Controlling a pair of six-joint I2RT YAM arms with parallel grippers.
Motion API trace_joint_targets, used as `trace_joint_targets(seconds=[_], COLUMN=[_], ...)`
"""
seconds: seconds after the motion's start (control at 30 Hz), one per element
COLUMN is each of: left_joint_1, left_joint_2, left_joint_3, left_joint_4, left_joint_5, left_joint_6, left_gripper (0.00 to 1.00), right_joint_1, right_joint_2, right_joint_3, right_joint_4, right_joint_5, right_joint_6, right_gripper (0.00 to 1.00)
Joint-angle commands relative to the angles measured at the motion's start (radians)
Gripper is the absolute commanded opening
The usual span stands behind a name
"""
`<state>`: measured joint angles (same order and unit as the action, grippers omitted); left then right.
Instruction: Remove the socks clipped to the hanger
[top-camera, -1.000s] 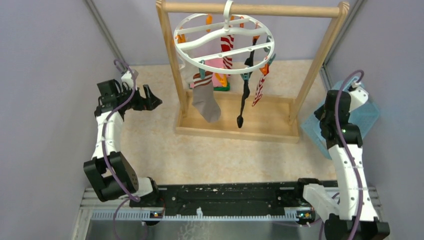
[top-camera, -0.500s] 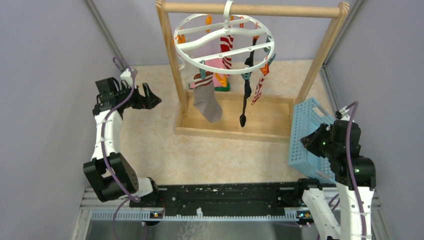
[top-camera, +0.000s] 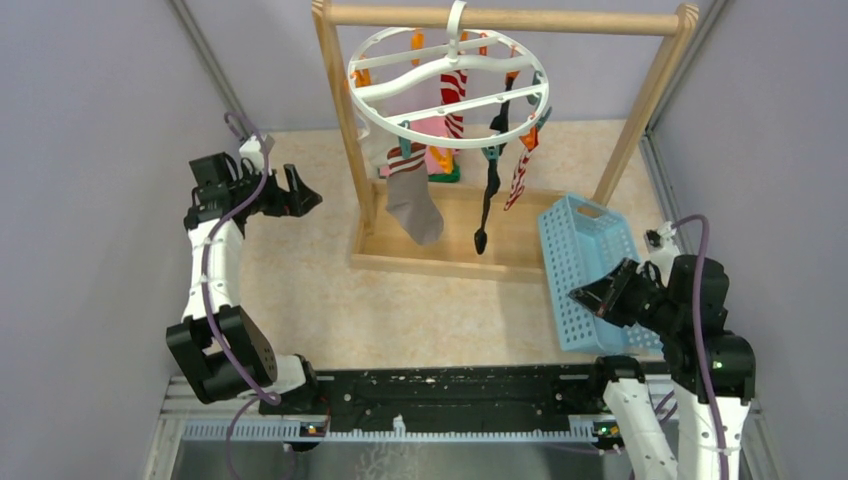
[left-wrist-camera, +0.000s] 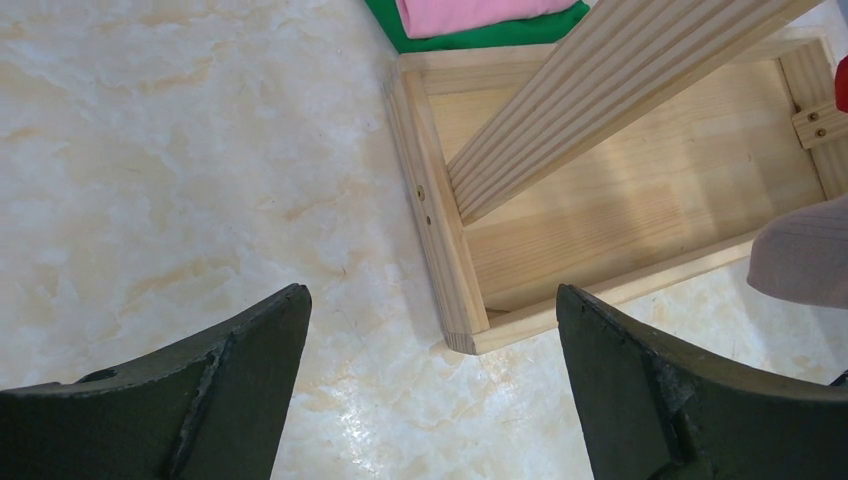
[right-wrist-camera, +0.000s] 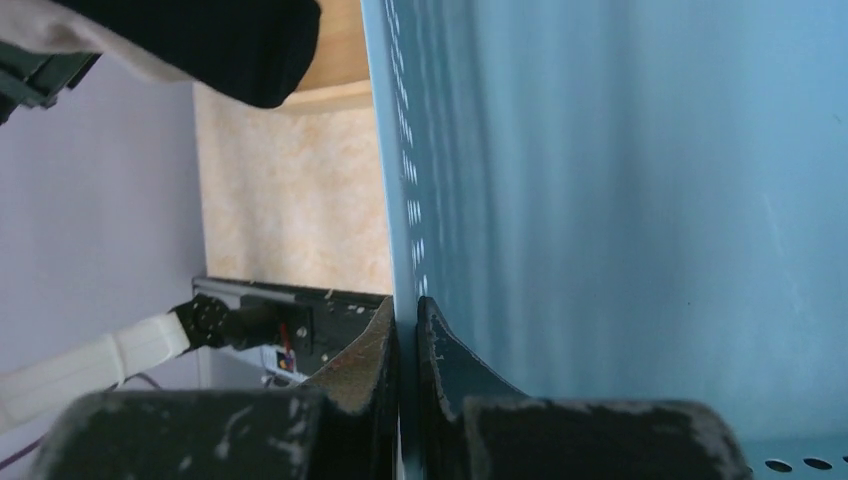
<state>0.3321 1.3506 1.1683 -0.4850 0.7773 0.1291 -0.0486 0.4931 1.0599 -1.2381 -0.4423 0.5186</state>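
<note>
My right gripper swings the basket (top-camera: 582, 262) left in the top view to clear tabletop before the rack's base (top-camera: 448, 318), near the hanging socks, and releases it next.
The white ring hanger (top-camera: 448, 88) hangs from the wooden rack's top bar. Clipped to it are a grey sock with striped cuff (top-camera: 412, 203), two black socks (top-camera: 489, 195), two red-and-white striped socks (top-camera: 520, 172) and a white sock (top-camera: 374, 150). The grey sock's toe shows in the left wrist view (left-wrist-camera: 805, 262). My left gripper (top-camera: 300, 193) is open and empty, left of the rack; its fingers (left-wrist-camera: 230, 390) hover over the table. My right gripper (top-camera: 588, 296) is shut on the wall of a blue basket (top-camera: 582, 262), which fills the right wrist view (right-wrist-camera: 620, 180).
The wooden rack frame (top-camera: 470, 250) stands mid-table, its base corner in the left wrist view (left-wrist-camera: 450, 290). A folded pink-and-green cloth (top-camera: 440, 165) lies behind it, also in the left wrist view (left-wrist-camera: 480, 20). Grey walls close in on both sides.
My right arm has carried the blue basket leftward and nearer, tilting it beside the rack's right end. The left arm has barely moved.
</note>
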Motion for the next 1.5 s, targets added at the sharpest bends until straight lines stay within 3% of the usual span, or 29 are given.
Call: trace_joint_targets(seconds=[0.0, 0.1, 0.2, 0.37, 0.5, 0.63, 0.87, 1.0, 1.17, 1.4, 1.47], left_joint_1=[-0.003, -0.003, -0.002, -0.004, -0.003, -0.003, -0.003, -0.003, -0.004, -0.003, -0.003], left_joint_2=[0.006, 0.020, 0.026, 0.028, 0.026, 0.020, 0.017, 0.021, 0.010, -0.007, -0.009], left_joint_3=[0.057, 0.077, 0.083, 0.083, 0.067, 0.053, 0.061, 0.072, 0.061, 0.057, 0.056], left_joint_4=[0.011, -0.004, -0.011, -0.020, -0.014, -0.007, -0.021, -0.037, -0.033, -0.037, -0.037], left_joint_5=[0.009, 0.000, -0.004, -0.013, -0.009, -0.006, -0.003, 0.000, -0.003, -0.001, 0.003], left_joint_6=[-0.015, -0.016, -0.011, 0.005, 0.003, 0.000, 0.007, 0.006, 0.000, -0.003, -0.005], left_gripper=[0.99, 0.99, 0.99, 0.99, 0.99, 0.99, 0.99, 0.99, 0.99, 0.99, 0.99], right_joint_1=[0.021, 0.097, 0.213, 0.638, 0.921, 1.020, 1.267, 1.404, 1.448, 1.440, 1.421], right_joint_2=[0.013, 0.056, 0.154, 0.291, 0.409, 0.454, 0.331, 0.409, 0.545, 0.612, 0.628], right_joint_3=[-0.071, -0.150, -0.170, -0.161, -0.134, -0.156, -0.314, -0.312, -0.236, -0.242, -0.249], right_joint_4=[0.079, 0.256, 0.330, 0.552, 0.665, 0.681, 0.762, 0.752, 0.752, 0.854, 0.853], right_joint_5=[-0.230, -0.309, -0.230, 0.046, 0.151, 0.192, 0.301, 0.351, 0.459, 0.526, 0.517], right_joint_6=[0.082, 0.097, 0.042, 0.119, 0.094, 0.055, 0.047, 0.000, -0.166, -0.376, -0.387], right_gripper=[0.00, 0.00, 0.00, 0.00, 0.00, 0.00, 0.00, 0.00, 0.00, 0.00, 0.21])
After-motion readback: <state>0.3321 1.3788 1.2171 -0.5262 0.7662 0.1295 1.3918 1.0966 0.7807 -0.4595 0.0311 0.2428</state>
